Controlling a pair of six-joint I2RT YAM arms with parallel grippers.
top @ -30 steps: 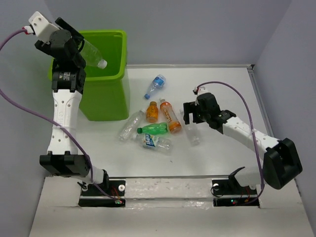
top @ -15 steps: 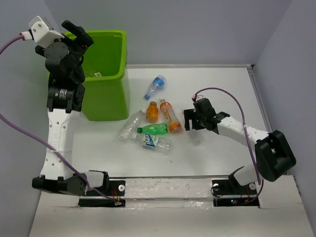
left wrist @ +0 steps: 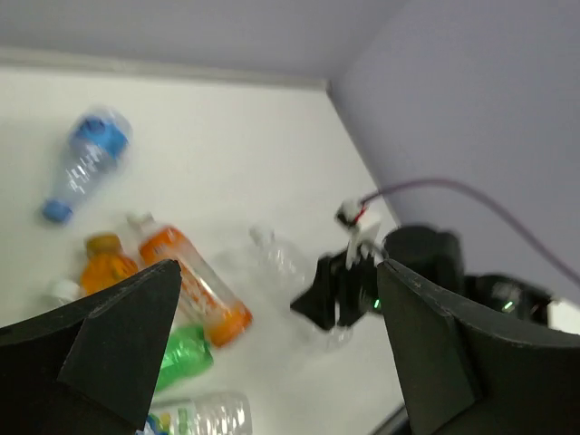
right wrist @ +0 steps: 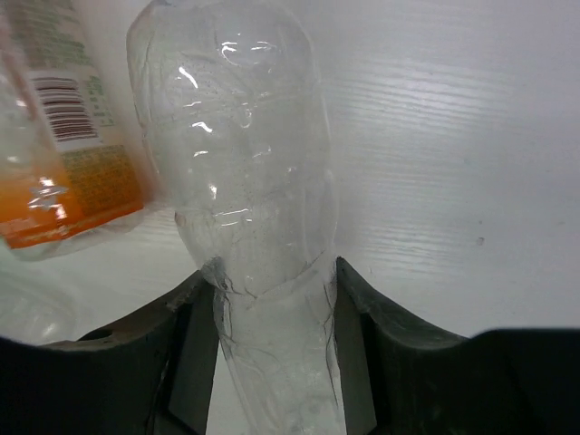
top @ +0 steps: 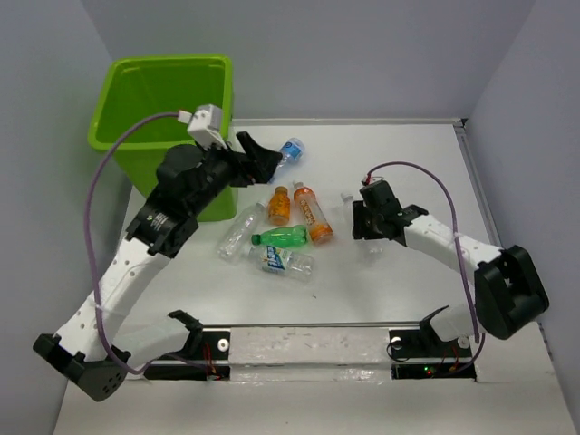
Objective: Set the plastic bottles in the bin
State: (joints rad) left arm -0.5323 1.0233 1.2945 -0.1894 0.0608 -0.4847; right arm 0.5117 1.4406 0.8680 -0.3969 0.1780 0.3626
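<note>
The clear bottle's loose neck end is below my left gripper, to its right in the top view, so it moves down and across there next.
The lime-green bin [top: 159, 100] stands at the back left. Several plastic bottles lie in a loose cluster mid-table: a blue-labelled one [top: 288, 152], two orange ones [top: 313, 215], a green one [top: 283, 237] and clear ones [top: 237, 231]. My left gripper [top: 258, 161] hangs open and empty over the table just right of the bin; its view looks down on the orange bottle [left wrist: 186, 285] and the blue-labelled bottle [left wrist: 86, 159]. My right gripper [right wrist: 272, 308] is low on the table, shut on a clear crumpled bottle [right wrist: 240, 181], right of the cluster.
A raised edge [top: 471, 172] runs along the table's right side and a wall stands close behind the bin. An orange bottle [right wrist: 54, 154] lies just left of the held bottle. The left arm's purple cable [top: 109, 172] loops in front of the bin.
The left gripper let a clear bottle drop into the bin, opened fully and swung right and down toward the cluster. The right gripper lowered and closed on the clear bottle.
</note>
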